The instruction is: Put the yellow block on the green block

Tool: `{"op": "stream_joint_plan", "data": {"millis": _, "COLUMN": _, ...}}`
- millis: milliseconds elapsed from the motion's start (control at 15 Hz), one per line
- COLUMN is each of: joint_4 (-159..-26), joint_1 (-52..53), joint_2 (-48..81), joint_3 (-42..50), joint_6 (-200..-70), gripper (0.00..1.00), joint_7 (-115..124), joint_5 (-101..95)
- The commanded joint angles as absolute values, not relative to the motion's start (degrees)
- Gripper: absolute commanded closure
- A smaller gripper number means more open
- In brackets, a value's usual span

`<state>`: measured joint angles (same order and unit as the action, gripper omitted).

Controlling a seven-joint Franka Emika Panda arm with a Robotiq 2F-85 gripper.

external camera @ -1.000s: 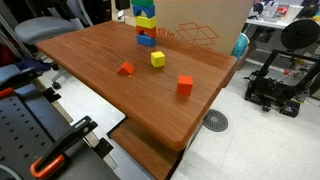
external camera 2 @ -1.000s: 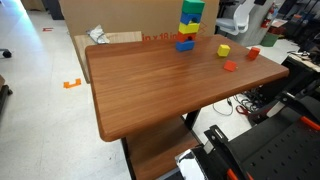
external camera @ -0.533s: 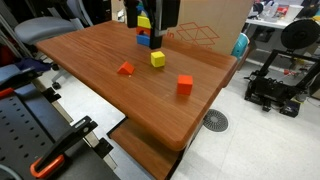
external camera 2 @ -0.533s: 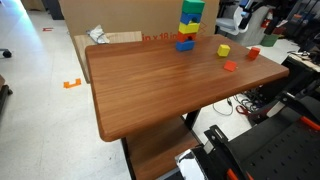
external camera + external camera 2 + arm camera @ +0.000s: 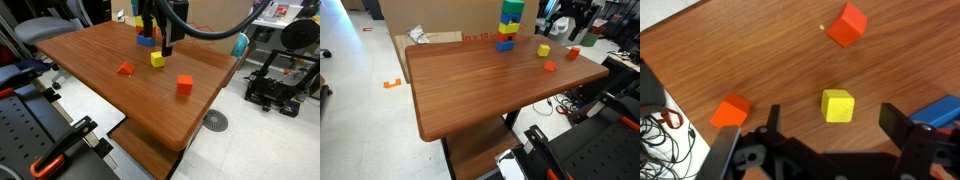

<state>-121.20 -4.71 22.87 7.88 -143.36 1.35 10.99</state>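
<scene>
My gripper goes down around the small yellow block [image 5: 157,59] [image 5: 837,105] next, then closes on its sides.
The small yellow block [image 5: 837,105] lies on the wooden table and shows in both exterior views [image 5: 157,60] [image 5: 543,49]. My gripper [image 5: 833,124] is open and empty, hanging just above the block with a finger on each side, not touching it; it also shows in both exterior views [image 5: 159,47] [image 5: 560,27]. The green block [image 5: 512,10] tops a stack at the table's far edge, above a wider yellow block [image 5: 509,25] and blue blocks [image 5: 505,43]. In an exterior view the arm hides most of that stack.
A red-orange cube and a red-orange triangular wedge lie near the yellow block, also in the wrist view [image 5: 731,110] [image 5: 847,24]. A blue block [image 5: 940,110] is close on one side. A cardboard box [image 5: 430,38] stands behind the table [image 5: 470,85].
The arm has come into view over the far side of the table and lowered until its open gripper hangs over the small yellow block. The blocks have not moved.
</scene>
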Motion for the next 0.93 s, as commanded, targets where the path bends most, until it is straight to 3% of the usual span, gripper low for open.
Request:
{"op": "stream_joint_plan", "data": {"millis": 0, "joint_4": -118.9, "joint_1": -4.1, "joint_2": 25.9, "joint_3": 7.5, "joint_6": -146.0, "gripper": 0.00, "joint_7": 5.9, "joint_5": 8.3}}
{"op": "stream_joint_plan", "data": {"millis": 867, "joint_4": -115.8, "joint_1": -3.0, "joint_2": 30.1, "joint_3": 7.4, "joint_6": -145.2, "gripper": 0.01, "joint_7": 9.9, "joint_5": 4.3}}
